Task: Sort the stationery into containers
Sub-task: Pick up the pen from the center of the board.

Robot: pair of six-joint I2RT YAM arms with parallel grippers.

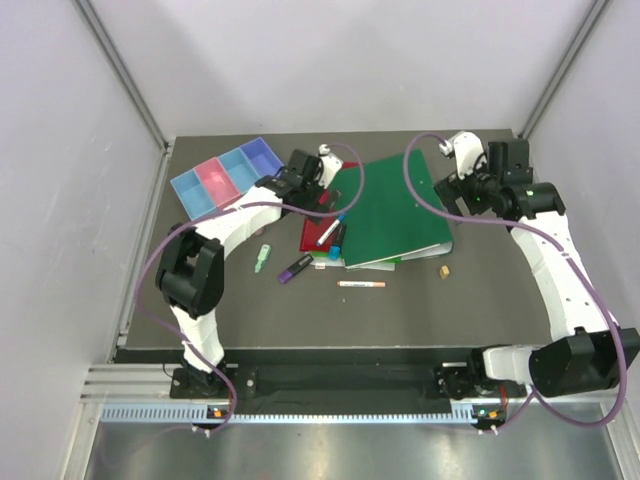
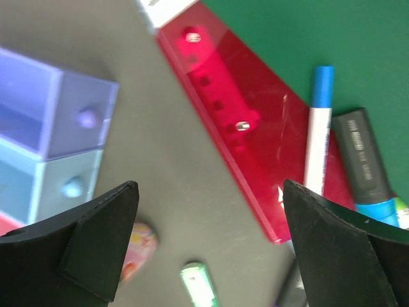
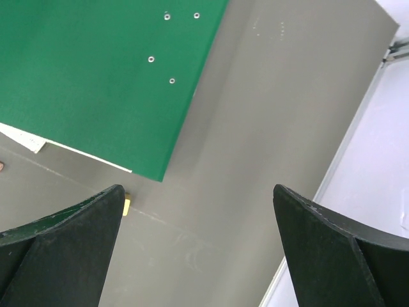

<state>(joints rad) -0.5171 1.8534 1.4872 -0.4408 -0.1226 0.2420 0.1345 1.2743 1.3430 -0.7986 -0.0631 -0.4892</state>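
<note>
The blue-white pen lies off the middle of my fingers, so my left gripper should next go down and to the right in the top view onto the pen's white body.
The containers (image 1: 228,178), a joined row of light blue, pink, light blue and violet bins, stand at the back left. My left gripper (image 1: 310,188) hovers open just right of them; its wrist view shows the violet bin (image 2: 57,109), a pink-capped bottle (image 2: 137,249) and a pale green marker (image 2: 198,284) below the open left gripper (image 2: 209,211). A blue-white pen (image 1: 330,228) and a dark marker (image 1: 340,238) lie on the red folder. A purple-black highlighter (image 1: 296,267), a white-orange pen (image 1: 361,284) and a tan nub (image 1: 442,270) lie on the table. My right gripper (image 1: 453,192) is open and empty.
A large green binder (image 1: 395,210) lies in the middle, overlapping a red folder (image 1: 316,238). In the right wrist view the binder's corner (image 3: 102,70) and the tan nub (image 3: 127,204) show, with the table's right edge (image 3: 358,160) and the white wall beyond.
</note>
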